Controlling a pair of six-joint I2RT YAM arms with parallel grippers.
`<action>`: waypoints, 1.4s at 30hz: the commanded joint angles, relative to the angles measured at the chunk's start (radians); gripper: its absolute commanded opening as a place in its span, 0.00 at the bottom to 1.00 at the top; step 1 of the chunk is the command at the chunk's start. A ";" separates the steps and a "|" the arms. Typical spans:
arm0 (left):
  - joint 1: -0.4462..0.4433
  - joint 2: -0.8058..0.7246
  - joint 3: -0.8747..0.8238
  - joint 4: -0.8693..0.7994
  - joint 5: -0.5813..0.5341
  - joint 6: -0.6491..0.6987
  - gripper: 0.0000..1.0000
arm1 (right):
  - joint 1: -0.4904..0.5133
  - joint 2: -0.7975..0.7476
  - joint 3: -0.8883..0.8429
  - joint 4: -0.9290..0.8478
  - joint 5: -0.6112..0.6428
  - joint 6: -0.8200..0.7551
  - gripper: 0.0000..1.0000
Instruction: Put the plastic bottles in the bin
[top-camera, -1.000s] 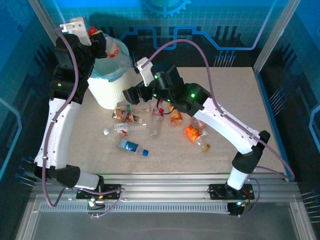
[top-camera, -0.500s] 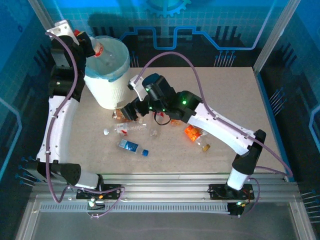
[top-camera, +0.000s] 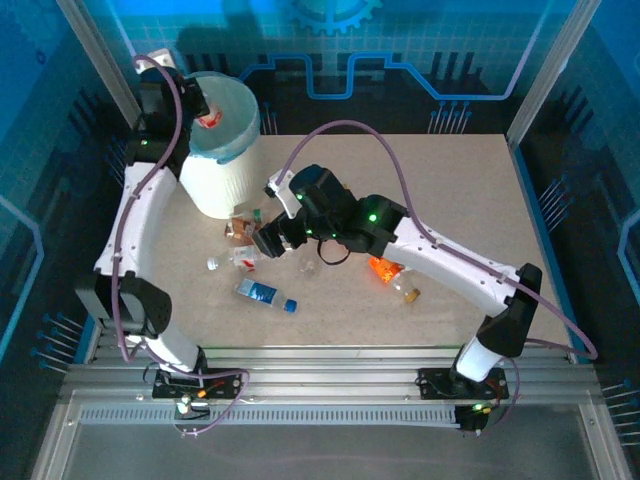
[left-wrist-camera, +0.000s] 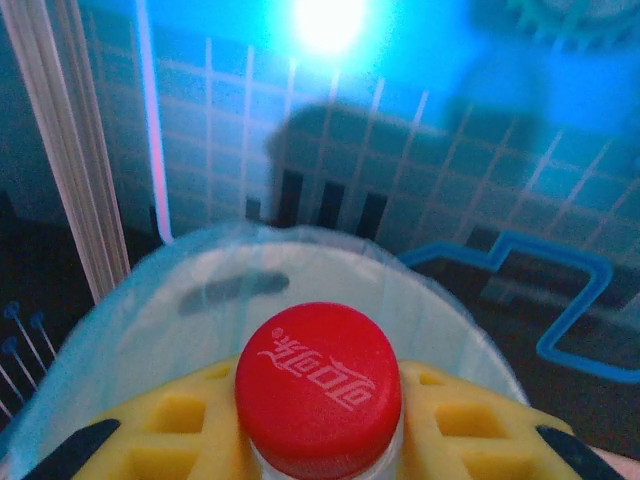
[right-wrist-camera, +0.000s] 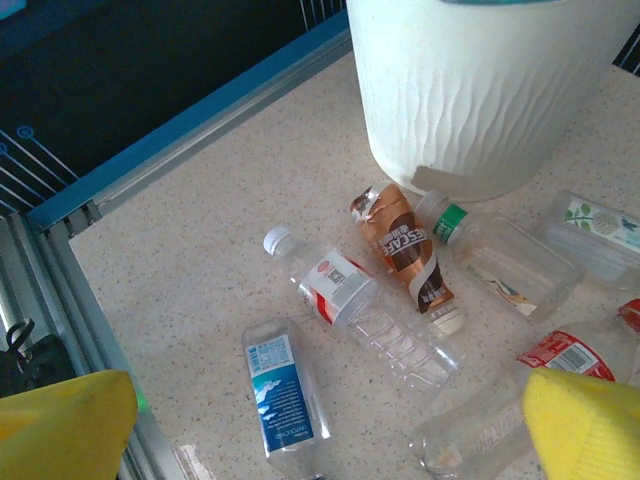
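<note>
I should lower my left gripper into the bin's opening (left-wrist-camera: 225, 320), toward its middle, to let go of the clear bottle, because the bottle's red cap (left-wrist-camera: 318, 385) already shows inside the liner's rim.
The bin (top-camera: 208, 180) is a tall white bucket with a light blue liner, standing at the table's far left. My left gripper (top-camera: 192, 103) is above its mouth, shut on a clear bottle with a red cap (left-wrist-camera: 318, 385); yellow pads (left-wrist-camera: 175, 425) press on both sides of the neck, and the liner rim (left-wrist-camera: 130, 300) lies below. My right gripper (top-camera: 268, 240) hangs open over the bottles lying in front of the bin (right-wrist-camera: 480, 90). Beneath it lie a blue-label bottle (right-wrist-camera: 283, 400), a red-and-white-label bottle (right-wrist-camera: 360, 305) and a brown-label bottle (right-wrist-camera: 405, 250).
More bottles lie on the table: a green-capped one (right-wrist-camera: 500, 255) against the bin's foot, an orange one (top-camera: 384, 267), a small one (top-camera: 408, 292) and the blue-label bottle (top-camera: 265, 294) nearest the front. A blue rail (right-wrist-camera: 200, 120) edges the table at the left.
The left gripper has carried the red-capped bottle right and down over the bin's mouth. The right gripper has moved frontward and lower, toward the bottles in front of the bin.
</note>
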 joint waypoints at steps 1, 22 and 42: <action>0.010 0.025 0.021 -0.017 0.034 0.012 0.00 | 0.011 -0.026 -0.003 0.003 0.030 0.005 1.00; -0.008 -0.027 0.167 -0.191 0.168 -0.010 0.74 | -0.006 -0.109 -0.046 -0.090 0.123 -0.021 1.00; -0.578 -0.361 -0.497 -0.141 0.286 -0.009 0.73 | -0.373 -0.408 -0.597 -0.117 -0.032 0.138 0.91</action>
